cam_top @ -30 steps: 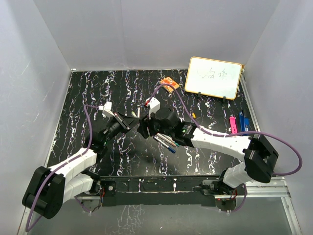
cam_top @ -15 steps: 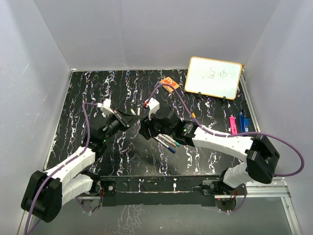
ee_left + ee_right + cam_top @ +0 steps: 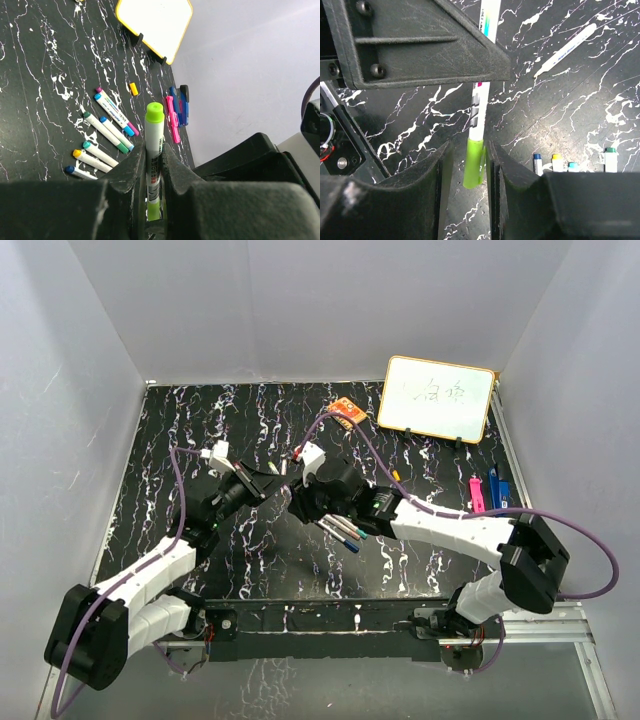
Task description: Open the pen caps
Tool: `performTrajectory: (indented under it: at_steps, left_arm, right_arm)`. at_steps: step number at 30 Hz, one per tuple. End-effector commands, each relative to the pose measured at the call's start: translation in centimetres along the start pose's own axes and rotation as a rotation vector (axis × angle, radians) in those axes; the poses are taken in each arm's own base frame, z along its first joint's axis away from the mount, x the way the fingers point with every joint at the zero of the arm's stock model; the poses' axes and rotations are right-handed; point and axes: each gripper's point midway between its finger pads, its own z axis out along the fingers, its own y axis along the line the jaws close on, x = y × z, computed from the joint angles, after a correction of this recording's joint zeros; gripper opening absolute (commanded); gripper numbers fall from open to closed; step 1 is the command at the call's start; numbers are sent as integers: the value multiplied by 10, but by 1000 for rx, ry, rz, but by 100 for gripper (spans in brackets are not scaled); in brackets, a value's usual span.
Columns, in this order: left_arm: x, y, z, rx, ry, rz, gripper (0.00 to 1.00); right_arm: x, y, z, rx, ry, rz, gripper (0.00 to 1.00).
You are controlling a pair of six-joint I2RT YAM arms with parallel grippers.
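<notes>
My left gripper holds its white marker and next needs to turn downward, lower it beside the bare white marker and let go of it. The tabletop around that one is open.
My left gripper [image 3: 154,150] is shut on the barrel of a white marker [image 3: 154,162], held above the table mid-scene [image 3: 270,478]. The marker's lime-green pen cap [image 3: 155,111] sticks out past the fingers. In the right wrist view that green cap [image 3: 474,162] sits between the fingers of my right gripper [image 3: 468,151]. The jaws stand close around it, with a gap still showing on the cap's left side. From above, the right gripper [image 3: 297,492] faces the left one, nearly tip to tip. Several capped markers [image 3: 107,127] lie in a row on the table.
A whiteboard [image 3: 437,398] leans at the back right, with a printed orange item [image 3: 345,410] beside it. Pink [image 3: 477,493] and blue [image 3: 498,485] pieces lie by the right wall. A loose yellow cap [image 3: 134,89] and a bare white marker [image 3: 567,47] rest on the black marbled table [image 3: 180,430].
The right gripper's jaws have narrowed around the green cap. The left gripper has shifted slightly up and left while keeping hold of the marker.
</notes>
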Motion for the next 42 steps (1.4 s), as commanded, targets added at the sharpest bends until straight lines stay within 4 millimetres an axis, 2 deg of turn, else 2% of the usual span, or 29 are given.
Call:
performTrajectory:
  at_steps: [1, 4, 6, 7, 9, 10, 13, 16, 18, 21, 25, 29, 33, 36, 37, 38, 41, 42]
  left_arm:
    - [-11, -26, 3, 76, -19, 30, 0]
    - [-11, -27, 3, 81, -21, 28, 0]
    - [-11, -28, 2, 87, -17, 24, 0]
    - [-10, -28, 2, 88, -17, 23, 0]
    - [-11, -27, 2, 82, -20, 22, 0]
    - [-12, -27, 1, 76, -21, 23, 0]
    - [-14, -23, 1, 52, -36, 35, 0]
    - [-21, -8, 2, -30, -77, 33, 0]
    - [-34, 5, 3, -118, -129, 64, 0]
    - [-64, 14, 6, -211, -210, 124, 0]
    - [-105, 21, 16, -246, -262, 156, 0]
    - [-134, 31, 22, -255, -287, 156, 0]
    - [-146, 35, 29, -268, -272, 173, 0]
    - [-145, 42, 41, -310, -189, 196, 0]
    - [-145, 43, 45, -324, -156, 210, 0]
    - [-138, 59, 54, -359, -91, 211, 0]
    - [-126, 78, 67, -418, 67, 231, 0]
    - [-122, 84, 71, -430, 123, 250, 0]
  right_arm:
    - [-15, 6, 4, -26, -38, -20, 29]
    - [-12, 5, 6, -23, -32, -21, 29]
    - [-12, 6, 7, -25, -31, -20, 24]
    - [-12, 6, 6, -26, -32, -19, 20]
    - [-12, 5, 6, -22, -36, -16, 4]
    - [-13, 5, 6, -21, -37, -14, 0]
    - [-11, 3, 6, -13, -38, -15, 0]
    - [-2, 2, 8, -13, -15, -15, 0]
    - [9, 3, 9, -24, 21, -9, 0]
    - [31, 0, 7, -23, 75, 11, 0]
    - [50, -5, -5, -8, 106, 35, 0]
    - [57, -11, -19, 20, 96, 45, 0]
    - [55, -18, -33, 60, 71, 58, 0]
    - [37, -42, -45, 200, 15, 81, 0]
    - [30, -56, -50, 262, 0, 97, 0]
    - [23, -73, -54, 319, -11, 116, 0]
    - [6, -120, -64, 406, -28, 185, 0]
    - [-1, -144, -71, 449, -40, 216, 0]
